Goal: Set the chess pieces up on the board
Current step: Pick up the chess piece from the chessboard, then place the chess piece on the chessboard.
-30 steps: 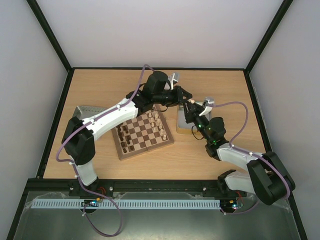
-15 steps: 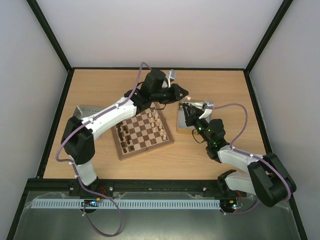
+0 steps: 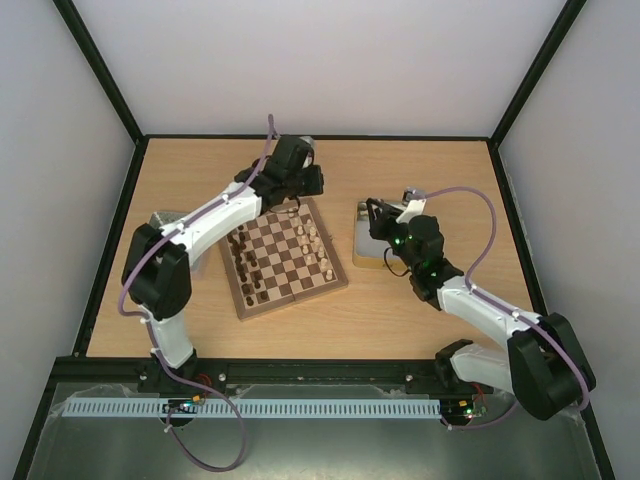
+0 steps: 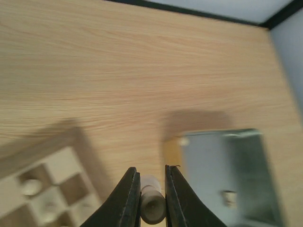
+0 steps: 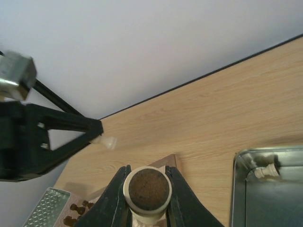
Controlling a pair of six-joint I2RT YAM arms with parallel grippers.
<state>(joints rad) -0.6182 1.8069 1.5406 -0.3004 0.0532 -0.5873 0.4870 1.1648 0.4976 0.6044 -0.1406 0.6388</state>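
Note:
The empty pale corner square [image 3: 303, 210] [image 4: 61, 164] is below my left gripper, toward the left in its wrist view. My left gripper needs to move that way next, lower the piece and let it go.
The board [image 3: 290, 257] lies mid-table, with dark chess pieces [image 3: 247, 270] along its left side and cream ones [image 3: 318, 245] along its right. My left gripper [image 3: 303, 181] hovers over the board's far edge. In the left wrist view this gripper [image 4: 151, 174] is shut on a pale cream piece [image 4: 153, 207]. My right gripper [image 3: 373, 215] hangs over the right tin [image 3: 384, 243]. In its own view the right gripper [image 5: 147, 171] is shut on a cream piece with a dark felt base [image 5: 147, 190].
The right tin [image 5: 265, 198] holds a loose cream piece [image 5: 265, 170], which the left wrist view also shows as a cream piece [image 4: 229, 197]. A second metal tin [image 3: 165, 221] sits left of the board. Black frame rails edge the table.
My left gripper has swung left from beside the right tin to the board's far edge, still holding its cream piece. My right gripper has closed on a cream piece over the tin.

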